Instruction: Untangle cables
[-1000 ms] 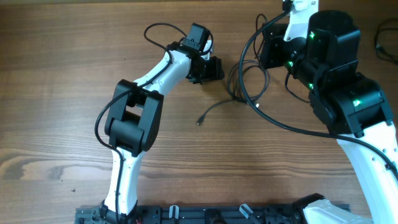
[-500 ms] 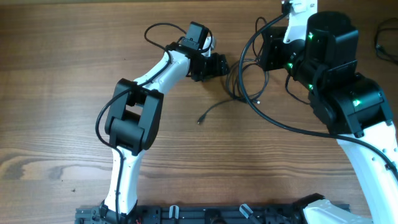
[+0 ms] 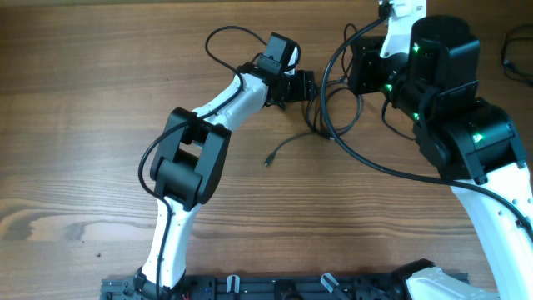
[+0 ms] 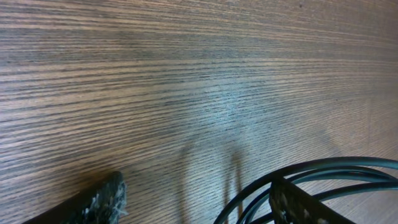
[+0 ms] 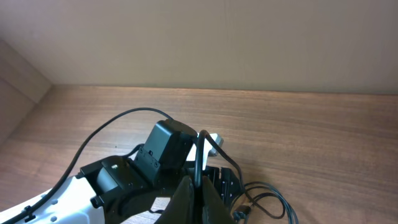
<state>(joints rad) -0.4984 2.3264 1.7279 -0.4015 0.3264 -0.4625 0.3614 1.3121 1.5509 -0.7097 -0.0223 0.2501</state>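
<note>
I need to move my left gripper toward the right in the overhead view next, onto the bundled pieces of cable, because they curve around one gripper finger instead of between both.
The thin black cables (image 3: 320, 110) lie looped together on the wooden table between the two arms, and one loose plug end (image 3: 268, 159) trails to the lower left. My left gripper (image 3: 305, 86) is open at the left edge of the loops. In the left wrist view its fingers (image 4: 199, 205) are spread, and cable strands (image 4: 323, 169) curve around the right finger. My right gripper (image 5: 198, 186) is shut on a thin cable strand (image 5: 200, 152) that rises between its fingers. More cable loops (image 5: 273, 198) lie on the table below it.
The left arm's wrist (image 5: 163, 149) sits close in front of the right gripper. A thick black arm cable (image 3: 366, 158) sweeps out above the table and over the right arm. Another dark cable (image 3: 516, 62) lies at the far right edge. A black rail (image 3: 275, 287) runs along the front.
My left arm has moved right, bringing its open gripper up to the cable loops. The right arm has stayed in place.
</note>
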